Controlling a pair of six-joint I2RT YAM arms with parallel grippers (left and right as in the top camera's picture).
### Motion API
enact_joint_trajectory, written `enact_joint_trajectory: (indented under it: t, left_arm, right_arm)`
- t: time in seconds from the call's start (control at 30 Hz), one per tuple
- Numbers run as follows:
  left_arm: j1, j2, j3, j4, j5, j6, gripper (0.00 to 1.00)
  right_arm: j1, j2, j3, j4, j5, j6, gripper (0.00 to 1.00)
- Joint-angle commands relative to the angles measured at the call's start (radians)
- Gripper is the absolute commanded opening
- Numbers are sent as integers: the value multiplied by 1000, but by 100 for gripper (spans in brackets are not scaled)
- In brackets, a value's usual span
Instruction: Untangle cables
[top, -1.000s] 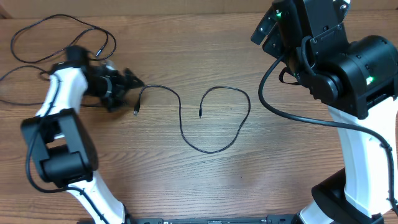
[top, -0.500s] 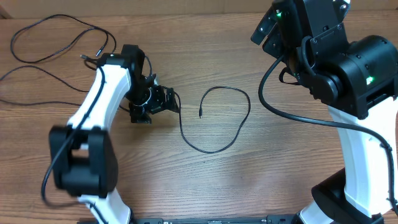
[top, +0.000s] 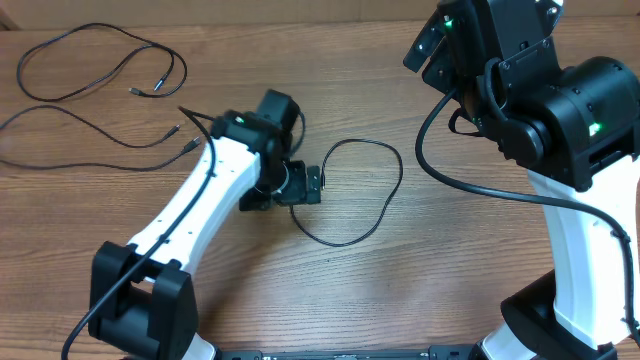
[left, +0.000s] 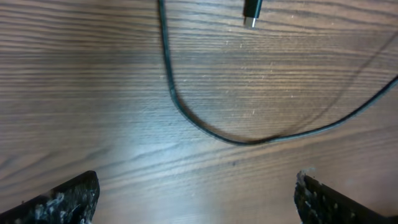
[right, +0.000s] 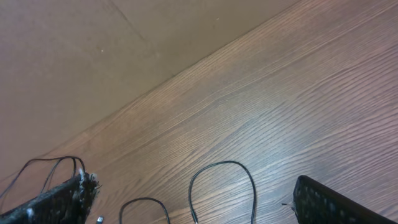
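Note:
My left gripper lowers onto the thin black cable's bend, beside the silver-ended plug (left: 251, 12), next. The cable's bend lies clear on bare wood below my open fingers.
One thin black cable (top: 385, 205) lies in a loop at the table's middle, its plug tip (top: 322, 181) beside my left gripper (top: 303, 186). In the left wrist view the same cable (left: 186, 115) curves across the wood with a silver-ended plug (left: 251, 12) at the top. The left gripper (left: 196, 202) is open and empty above it. Two more cables (top: 95, 38) (top: 80, 128) lie at the far left. My right gripper (right: 196, 208) is open and empty, raised high at the back right. Its view shows the looped cable (right: 224, 164) far below.
The table is bare wood (top: 450, 270). The right arm's thick black wiring (top: 440, 175) hangs over the right side. A brown wall (right: 93, 56) meets the table's far edge. The left arm (top: 190, 215) lies diagonally across the left middle.
My left arm has swung right, from the far-left cables to the middle cable, and now covers that cable's left end. The right arm has not moved.

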Motion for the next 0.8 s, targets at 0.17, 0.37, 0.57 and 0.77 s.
enact_joint_trajectory:
  t: [0.17,0.37,0.57,0.77]
  left_arm:
    - [-35,15,-137,191,-87,-209,100]
    - [-35,15,-248,324,-87,-228,94]
    - [-35,17,-320,432,-109,-229,83]
    - [-40,48,-335,449,-216,-249,76]
  right_arm:
    - [-3,-3,0,2,13,-4,100]
    - [-3,-3,0,5,13,-4,100]
    - [-6,-3,0,4,40,-5,100]
    - [-82,-3,-8,2,62,-42,100]
